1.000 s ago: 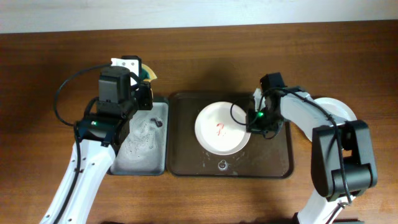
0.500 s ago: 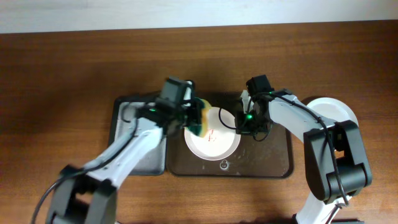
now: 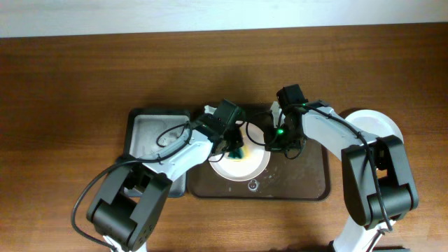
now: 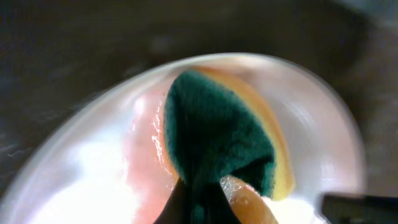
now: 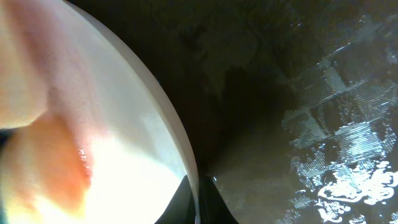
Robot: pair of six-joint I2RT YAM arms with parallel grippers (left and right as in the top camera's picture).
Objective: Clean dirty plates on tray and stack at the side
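The grey tray [image 3: 149, 137] stands empty, so my left gripper wipes across the red smear next, then lifts off the plate and over to the tray to release the sponge [image 3: 238, 152].
A white dirty plate [image 3: 253, 164] lies on the dark brown tray [image 3: 308, 178]. My left gripper [image 3: 236, 150] is shut on a green and yellow sponge [image 3: 238, 152] and presses it onto the plate's centre, covering the red marks. In the left wrist view the sponge [image 4: 217, 137] rests on the plate [image 4: 93, 168] between my fingers [image 4: 214, 199]. My right gripper [image 3: 274, 140] is shut on the plate's right rim. In the right wrist view the rim [image 5: 180, 143] runs between my fingertips [image 5: 196, 199]. Cleaned plates [image 3: 381, 126] sit stacked at the right.
A smaller grey tray with a black rim [image 3: 150, 133] stands left of the brown tray, wet inside. Water streaks lie on the brown tray floor [image 5: 336, 155]. The wooden table [image 3: 70, 84] surrounds both trays.
My left gripper has carried the sponge from the grey tray to the right and down onto the plate's centre. My right gripper has kept hold of the plate's rim.
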